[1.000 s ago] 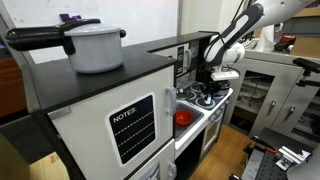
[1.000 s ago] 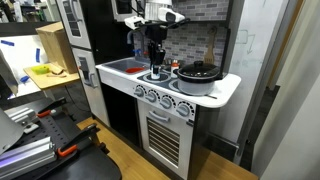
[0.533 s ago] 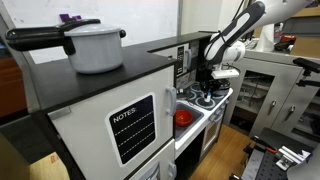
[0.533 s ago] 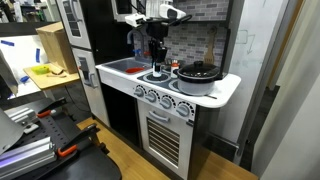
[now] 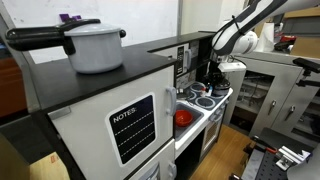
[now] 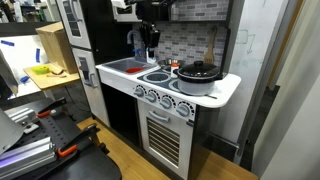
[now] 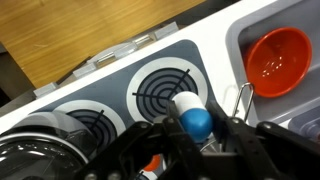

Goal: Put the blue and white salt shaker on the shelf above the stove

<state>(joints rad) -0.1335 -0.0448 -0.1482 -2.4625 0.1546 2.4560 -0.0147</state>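
The shaker rises past the shelf's front edge next. It then goes outward and down for release, since the narrow black shelf (image 6: 198, 21) lies above and outward of my gripper.
My gripper (image 7: 190, 135) is shut on the blue and white salt shaker (image 7: 192, 115), blue end toward the wrist and white end pointing down. It holds the shaker in the air above the white stove (image 7: 165, 85) with its round dark burners. In both exterior views the gripper (image 5: 213, 75) (image 6: 150, 42) hangs inside the dark alcove, well above the stove top (image 5: 208, 98) (image 6: 162, 78). The narrow black shelf (image 5: 185, 40) tops the hutch, higher than the gripper. It is out of view in the wrist view.
A dark pan (image 6: 198, 72) sits on one burner beside the gripper. A red bowl (image 7: 275, 55) (image 5: 183, 116) lies in the sink next to the stove. A white pot (image 5: 95, 45) stands on the broad black counter. The alcove's tiled back wall (image 6: 190, 40) is close behind.
The gripper has risen from the stove top with the salt shaker in it, from burner level up into the alcove.
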